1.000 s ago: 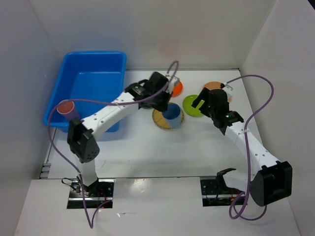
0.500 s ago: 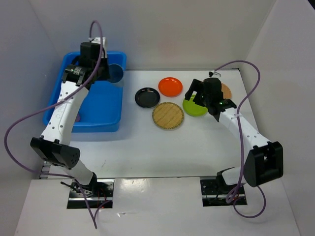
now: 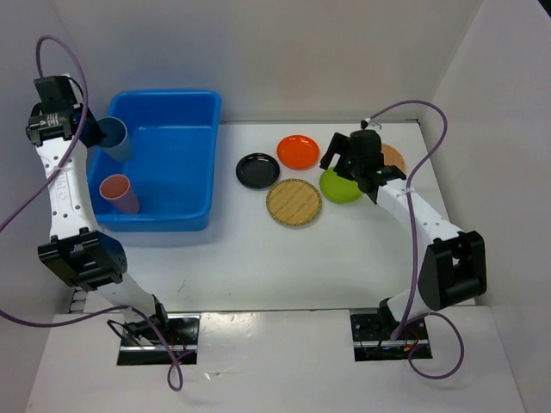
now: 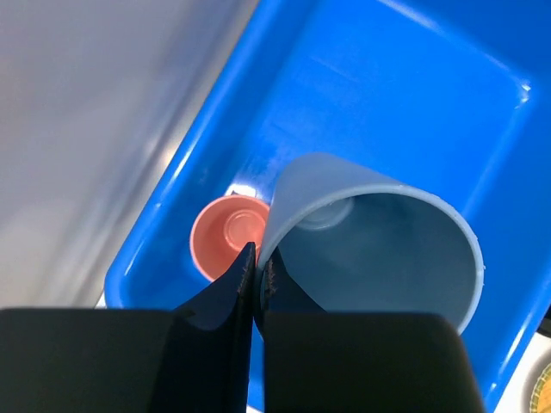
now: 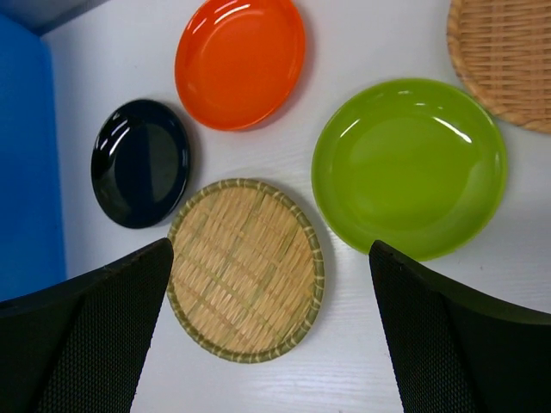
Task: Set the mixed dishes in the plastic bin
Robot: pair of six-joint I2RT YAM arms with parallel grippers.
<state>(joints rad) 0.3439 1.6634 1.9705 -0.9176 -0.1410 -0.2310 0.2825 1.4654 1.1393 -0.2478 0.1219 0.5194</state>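
Observation:
Next, my left gripper draws back, lowers the blue cup (image 3: 115, 138) inside the pink cup's empty opening (image 3: 114, 187) and releases it. This is because that opening lies below and back from my gripper.
My left gripper (image 3: 97, 129) is shut on the rim of the blue cup (image 3: 115, 138), holding it tilted over the left side of the blue plastic bin (image 3: 172, 103). In the left wrist view the fingertips (image 4: 256, 267) pinch the blue cup's wall (image 4: 379, 249). The pink cup (image 3: 119, 194) stands inside the bin (image 4: 387, 103) at its left; it also shows in the left wrist view (image 4: 225, 234). My right gripper (image 3: 349, 163) is open and empty above the plates (image 5: 271, 335): black (image 5: 140, 174), orange (image 5: 241, 60), lime green (image 5: 409, 168) and two tan woven ones (image 5: 245, 268) (image 5: 504, 60).
The plates lie on the white table right of the bin: black (image 3: 257, 170), orange (image 3: 298, 151), tan (image 3: 294, 202), lime green (image 3: 341, 188), second tan (image 3: 396, 158) partly behind my right arm. White walls close in on the left, back and right.
My left arm carried the blue cup from the tan plate to the bin, then swung to the bin's left side. My right gripper shifted slightly over the plates.

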